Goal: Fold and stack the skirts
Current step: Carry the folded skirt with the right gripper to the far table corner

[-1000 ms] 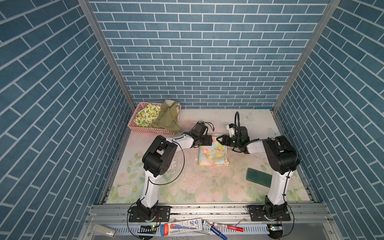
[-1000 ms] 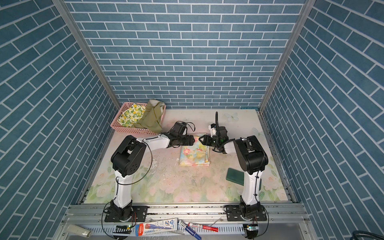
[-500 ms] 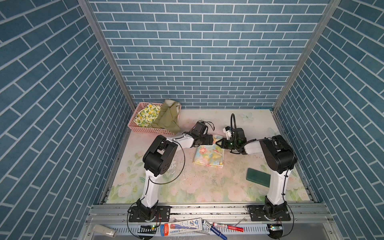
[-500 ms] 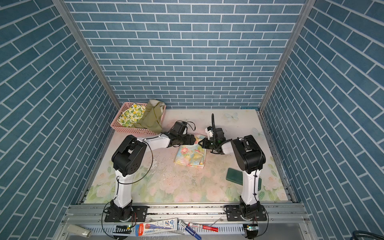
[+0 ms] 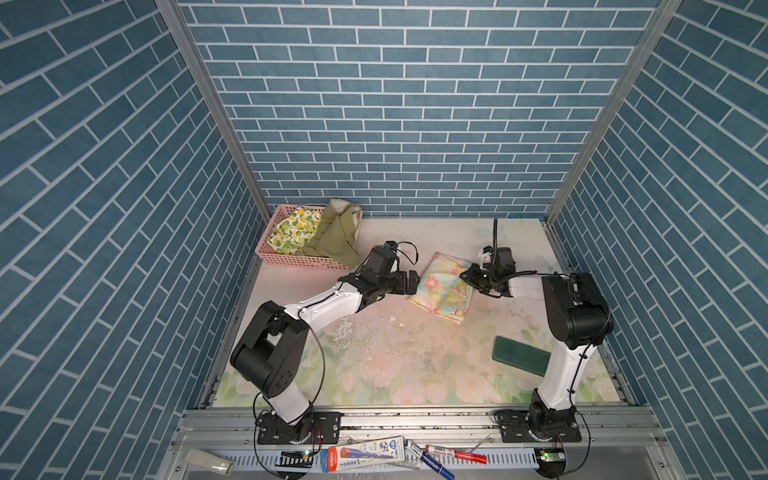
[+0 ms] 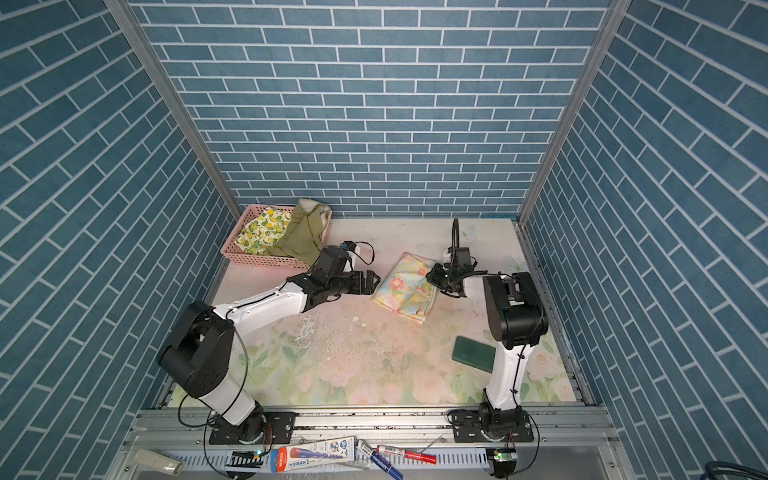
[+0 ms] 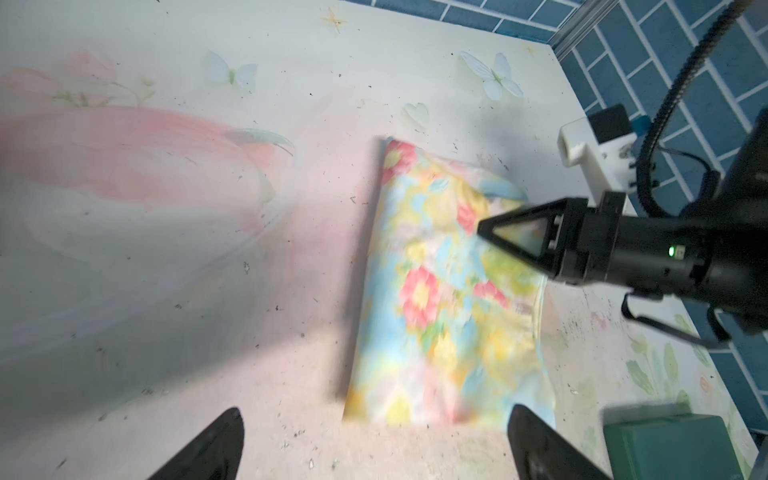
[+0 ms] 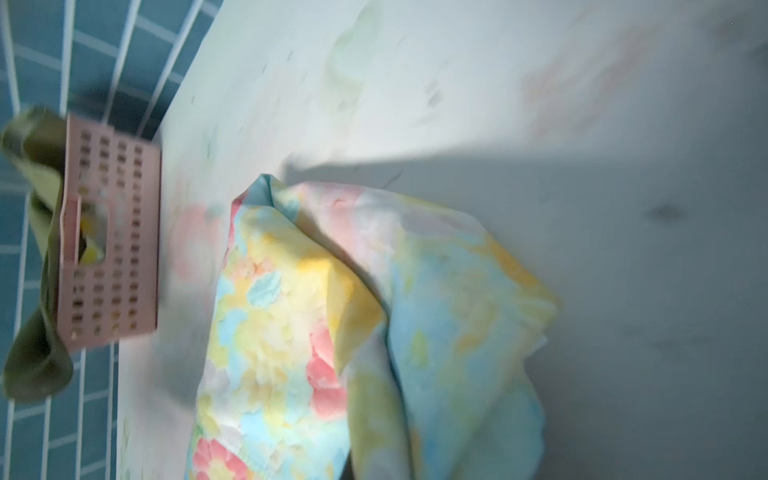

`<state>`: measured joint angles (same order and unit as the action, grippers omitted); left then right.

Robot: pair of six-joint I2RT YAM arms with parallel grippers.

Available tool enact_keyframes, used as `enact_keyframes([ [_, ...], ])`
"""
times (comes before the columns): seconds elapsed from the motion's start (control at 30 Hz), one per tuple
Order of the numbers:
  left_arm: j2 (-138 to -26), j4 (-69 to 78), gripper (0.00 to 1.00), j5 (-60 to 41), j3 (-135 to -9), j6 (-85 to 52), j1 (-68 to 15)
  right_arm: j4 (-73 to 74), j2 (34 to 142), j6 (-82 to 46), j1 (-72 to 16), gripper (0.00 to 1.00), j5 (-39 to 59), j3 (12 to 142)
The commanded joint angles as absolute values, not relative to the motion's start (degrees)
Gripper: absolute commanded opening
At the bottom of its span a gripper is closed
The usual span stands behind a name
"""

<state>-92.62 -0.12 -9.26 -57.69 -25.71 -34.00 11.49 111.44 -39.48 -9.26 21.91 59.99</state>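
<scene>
My right gripper moves the folded floral skirt outward to the far table corner opposite the basket next and releases it there, since that corner lies empty.
The pastel floral skirt lies folded on the table, turned at an angle. My right gripper is shut on its right edge; in the left wrist view its closed tip rests on the cloth. In the right wrist view the floral cloth bunches up toward the jaws, which are hidden. My left gripper is open just left of the skirt, holding nothing. The olive skirt and the lemon skirt are in the basket.
A pink perforated basket stands at the back left corner. A dark green flat block lies near the right arm's base. Blue brick walls close in three sides.
My right gripper shut on the floral skirt's edge and drew it back and to the right, turning it. My left gripper opened wider and sits just clear of the cloth.
</scene>
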Motion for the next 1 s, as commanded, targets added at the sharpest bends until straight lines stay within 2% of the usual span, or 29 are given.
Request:
enact_keyframes([
  [0.0, -90.78, 2.96, 1.0, -8.4, -52.99, -24.08, -33.92, 7.84, 109.96, -43.9, -4.86, 0.0, 15.14, 66.39],
  [0.3, -91.92, 11.65, 1.0, -11.57, -47.74, -25.34, -34.3, 6.57, 119.16, -49.39, 4.65, 0.0, 5.72, 81.94],
  [0.6, -94.42, 14.78, 1.0, -14.59, -47.76, -27.21, -34.39, 1.17, 130.47, -57.38, 7.72, 0.0, -1.04, 96.97],
  [0.73, -93.59, 14.78, 1.0, -13.58, -47.16, -26.98, -34.37, -1.11, 132.59, -60.24, 8.31, 0.0, -1.88, 100.15],
  [0.97, -93.78, 14.92, 1.0, -13.67, -47.29, -27.5, -34.37, -0.82, 132.77, -66.01, 8.66, 0.0, -4.69, 98.37],
])
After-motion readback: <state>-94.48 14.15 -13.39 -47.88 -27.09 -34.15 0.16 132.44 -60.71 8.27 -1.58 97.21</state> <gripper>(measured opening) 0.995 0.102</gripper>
